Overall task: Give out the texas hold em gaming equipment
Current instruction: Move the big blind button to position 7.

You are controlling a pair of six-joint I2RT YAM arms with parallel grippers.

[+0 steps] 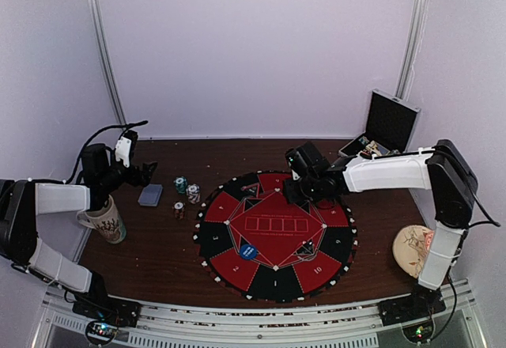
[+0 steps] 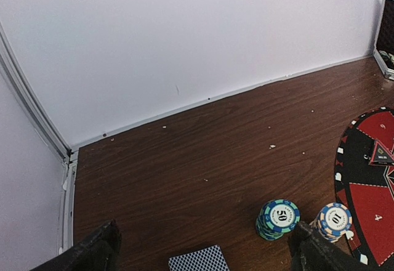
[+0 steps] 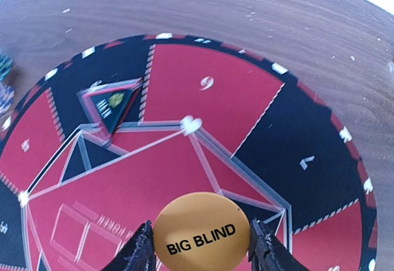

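Note:
The robot's right gripper will next bring the BIG BLIND disc down onto the small black triangle (image 3: 252, 207) along the inner edge of the far black section.
My right gripper (image 3: 202, 246) is shut on an orange disc marked "BIG BLIND" (image 3: 201, 231), one finger on each side of its edge. It hangs over the far part of the round red and black mat (image 1: 237, 269), where the right gripper (image 1: 304, 192) shows from above. A blue disc (image 1: 248, 251) lies on the mat's near left. Left of the mat stand a teal chip stack (image 2: 278, 217), a white-blue stack (image 2: 332, 220) and a red stack (image 1: 179, 209). A grey-blue card deck (image 2: 198, 260) lies beside them. My left gripper (image 2: 203, 249) is open above the deck, holding nothing.
A patterned mug (image 1: 107, 221) stands under the left arm. A black case (image 1: 389, 125) stands open at the back right. A pale patterned plate (image 1: 411, 249) lies beside the right arm's base. A small triangular marker (image 3: 111, 103) sits on the mat's far left.

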